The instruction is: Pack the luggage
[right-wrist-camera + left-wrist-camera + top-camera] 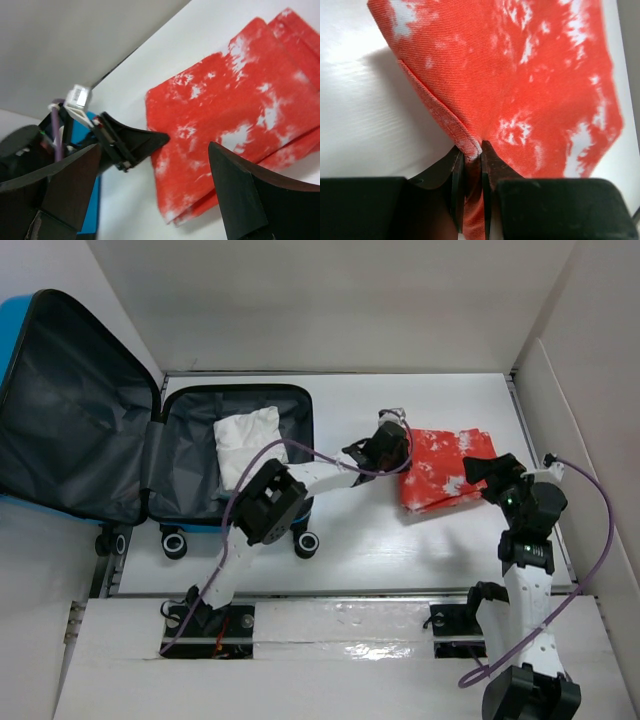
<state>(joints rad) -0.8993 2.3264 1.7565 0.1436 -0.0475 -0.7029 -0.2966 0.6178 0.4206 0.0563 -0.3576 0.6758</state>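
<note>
The robot's left gripper will rise, carry the red fold across the white cloth, lower it there and let it go, since the luggage (110, 430) shows bare lining beyond its cloth.
The luggage (110, 430) lies open at the left, a blue shell with dark grey lining, and a folded white cloth (247, 444) rests in its right half. On the table to its right lies a folded red cloth with white blotches (447, 472). My left gripper (402, 460) is shut on that cloth's left edge, and in the left wrist view the pinched hem (470, 146) stands up between the two fingers of the gripper (472, 152). My right gripper (478, 472) hovers open over the cloth's right part. Its wrist view shows the gripper (155, 155) holding nothing, above the red cloth (230, 120).
White walls close in the table at the back and right (560, 400). The luggage's black wheels (305, 543) sit just in front of the left arm's elbow. The left gripper's fingers (142, 142) and a strip of blue luggage shell (93, 215) show in the right wrist view.
</note>
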